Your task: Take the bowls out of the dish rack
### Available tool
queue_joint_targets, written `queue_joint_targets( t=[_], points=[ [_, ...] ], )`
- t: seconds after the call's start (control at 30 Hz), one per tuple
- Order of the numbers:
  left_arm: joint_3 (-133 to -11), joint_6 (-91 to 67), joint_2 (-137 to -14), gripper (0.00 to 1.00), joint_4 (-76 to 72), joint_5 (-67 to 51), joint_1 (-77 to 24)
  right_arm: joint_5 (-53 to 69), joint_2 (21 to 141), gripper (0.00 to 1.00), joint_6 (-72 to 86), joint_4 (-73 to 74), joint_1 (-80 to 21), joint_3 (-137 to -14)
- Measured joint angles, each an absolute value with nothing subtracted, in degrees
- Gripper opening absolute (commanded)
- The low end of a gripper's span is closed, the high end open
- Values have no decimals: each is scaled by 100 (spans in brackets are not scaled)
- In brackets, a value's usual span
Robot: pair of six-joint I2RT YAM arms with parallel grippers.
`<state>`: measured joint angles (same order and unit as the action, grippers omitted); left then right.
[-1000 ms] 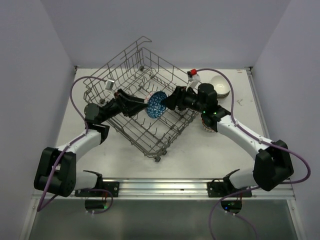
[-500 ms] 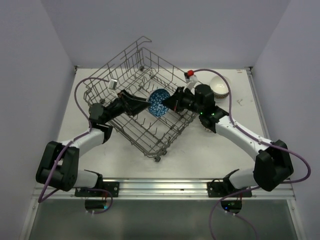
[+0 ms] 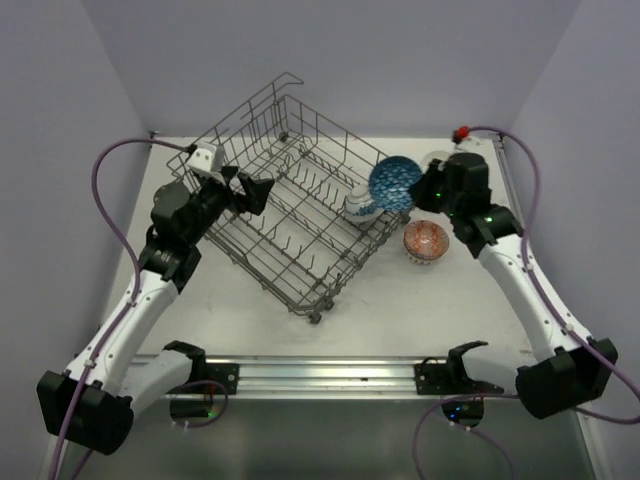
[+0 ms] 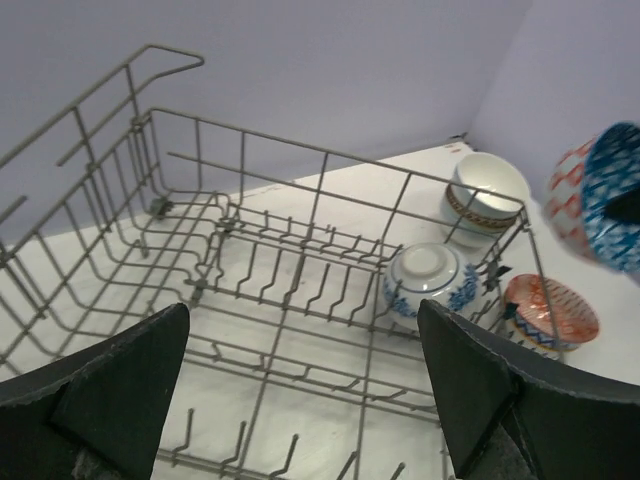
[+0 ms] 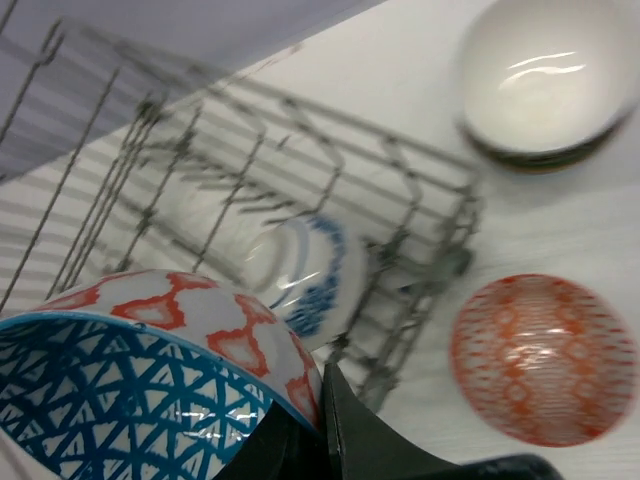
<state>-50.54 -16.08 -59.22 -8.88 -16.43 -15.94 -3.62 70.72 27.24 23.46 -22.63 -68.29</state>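
Observation:
The red-patterned bowl (image 3: 426,240) (image 5: 543,361) is upright and its empty inside leaves room for the held bowl, so next I should move my right gripper clear of the rack's edge, back and down over it.
The grey wire dish rack (image 3: 290,215) stands askew at mid-table. One white bowl with blue pattern (image 3: 361,204) lies upside down in its right corner, also seen in the left wrist view (image 4: 430,278) and the right wrist view (image 5: 303,268). My right gripper (image 3: 416,192) is shut on the rim of a bowl with a blue lattice inside and red pattern outside (image 3: 395,182), held in the air above the rack's right edge (image 5: 130,385). My left gripper (image 3: 257,193) hangs open and empty over the rack's left part, its fingers (image 4: 110,390) wide apart.
A red-patterned bowl (image 3: 425,240) sits upright on the table right of the rack (image 5: 545,355). Behind it stands a stack topped by a white bowl (image 5: 545,75), partly hidden by my right arm in the top view. Walls close in the table on three sides.
The left gripper let go of the blue-lattice bowl, opened wide and drew back to the left. The right gripper closed on that bowl and carried it up and right, to above the rack's right edge.

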Motion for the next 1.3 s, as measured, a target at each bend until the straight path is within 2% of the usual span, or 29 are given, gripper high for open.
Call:
queue_joint_targets(
  t=[0.2, 0.33, 0.63, 1.0, 1.07, 1.17, 1.2, 1.3],
  points=[
    [-4705, -661, -5354, 100, -342, -447, -2023, -757, 6125, 0, 2740, 3024, -108, -6239],
    [-4696, -346, -5389, 100, -25, -10, -2233, -670, 6086, 0, 2740, 3376, 624, -5784],
    [-4696, -178, -5387, 100, 64, 169, -2331, 97, 6956, 0, 2740, 3553, 873, -5262],
    [-4696, -165, -5406, 100, 104, 71, -2346, 696, 7701, 0, 2630, 3267, 869, -5286],
    [-4696, -165, -5417, 100, 104, 67, -2353, 757, 7863, 4, 2585, 3264, 869, -5336],
    [-4696, -165, -5428, 100, 104, 62, -2366, 882, 8018, 28, 2539, 3267, 871, -5428],
    [-4696, -165, -5430, 100, 104, 60, -2366, 928, 8053, 43, 2515, 3267, 869, -5472],
    [-4696, -165, -5439, 100, 104, 25, -2366, 1026, 8066, 55, 2445, 3264, 862, -5621]
  ],
)
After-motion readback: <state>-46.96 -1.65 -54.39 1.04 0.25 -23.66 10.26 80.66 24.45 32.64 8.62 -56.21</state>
